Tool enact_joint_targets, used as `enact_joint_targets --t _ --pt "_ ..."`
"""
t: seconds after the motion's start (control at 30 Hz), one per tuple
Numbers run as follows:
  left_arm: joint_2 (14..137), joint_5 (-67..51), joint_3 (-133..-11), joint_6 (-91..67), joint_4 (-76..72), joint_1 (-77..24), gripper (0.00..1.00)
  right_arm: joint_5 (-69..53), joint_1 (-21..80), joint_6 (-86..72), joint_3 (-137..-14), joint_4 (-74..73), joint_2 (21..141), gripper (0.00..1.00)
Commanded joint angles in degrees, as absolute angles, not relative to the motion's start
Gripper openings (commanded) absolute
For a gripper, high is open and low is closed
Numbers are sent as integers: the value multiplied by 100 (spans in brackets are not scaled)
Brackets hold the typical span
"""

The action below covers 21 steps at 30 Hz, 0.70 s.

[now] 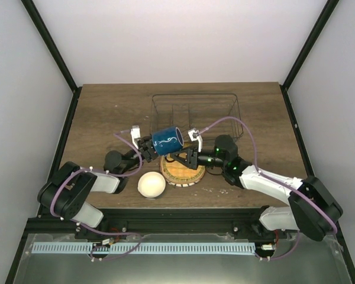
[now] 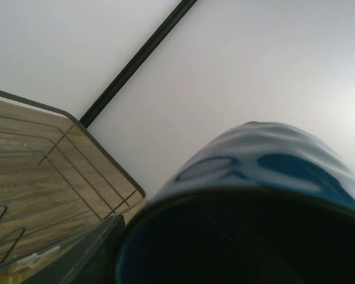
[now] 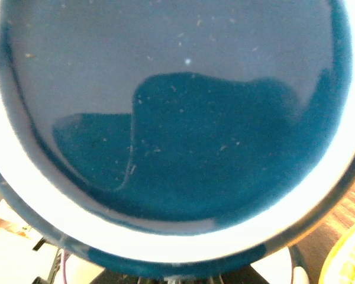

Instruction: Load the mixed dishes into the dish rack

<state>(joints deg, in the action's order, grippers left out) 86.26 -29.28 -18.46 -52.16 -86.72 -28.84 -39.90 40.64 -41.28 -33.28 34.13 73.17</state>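
Note:
My right gripper swings outward, to the right in the top view, to the rack's empty end (image 1: 218,114) next. There it tips the mug (image 1: 167,139) with its opening down, lowers and releases it.
The dark blue mug (image 1: 167,139) hangs tilted on its side above the yellow-orange woven plate (image 1: 183,171), just in front of the wire dish rack (image 1: 192,96). My left gripper (image 1: 147,145) is at its open mouth. In the left wrist view the mug's dark rim (image 2: 266,177) fills the lower right, one finger (image 2: 89,254) lies beside it, and the jaws' gap is hidden. My right gripper (image 1: 186,152) is shut on the mug's handle. The mug's blue bottom (image 3: 177,118) fills the right wrist view and hides the fingers. The cream-white bowl (image 1: 151,184) sits near the front edge.
The rack holds no dishes and its wire wall (image 2: 65,118) is close on the left of the left wrist. A pale edge shows under the yellow plate's near side. Black frame posts run up both sides of the wooden table (image 1: 260,118).

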Motion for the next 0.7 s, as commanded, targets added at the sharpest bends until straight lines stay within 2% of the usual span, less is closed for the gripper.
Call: enact_joint_targets --t 0.0,0.27,0.4,0.47,0.67 --pt "8692 -2999 -1665 -5183 -9155 -2804 55 -3392 4052 -3820 -3740 3422 6992 2" --pt "8527 -3113 -1358 -5181 -8967 -2458 70 -2902 3825 -3806 -3788 3033 6658 2" --pt "8093 -3083 -1290 -5039 -8224 -2194 73 -2232 3695 -3502 -4131 2036 6528 2" --pt "7662 -2899 -1330 -4765 -7363 -2133 74 -1635 3679 -3206 -4481 1289 6557 1" --pt "5859 -2058 -2354 -3444 -2882 -2145 76 -455 3389 -3050 -5399 -89 6974 1"
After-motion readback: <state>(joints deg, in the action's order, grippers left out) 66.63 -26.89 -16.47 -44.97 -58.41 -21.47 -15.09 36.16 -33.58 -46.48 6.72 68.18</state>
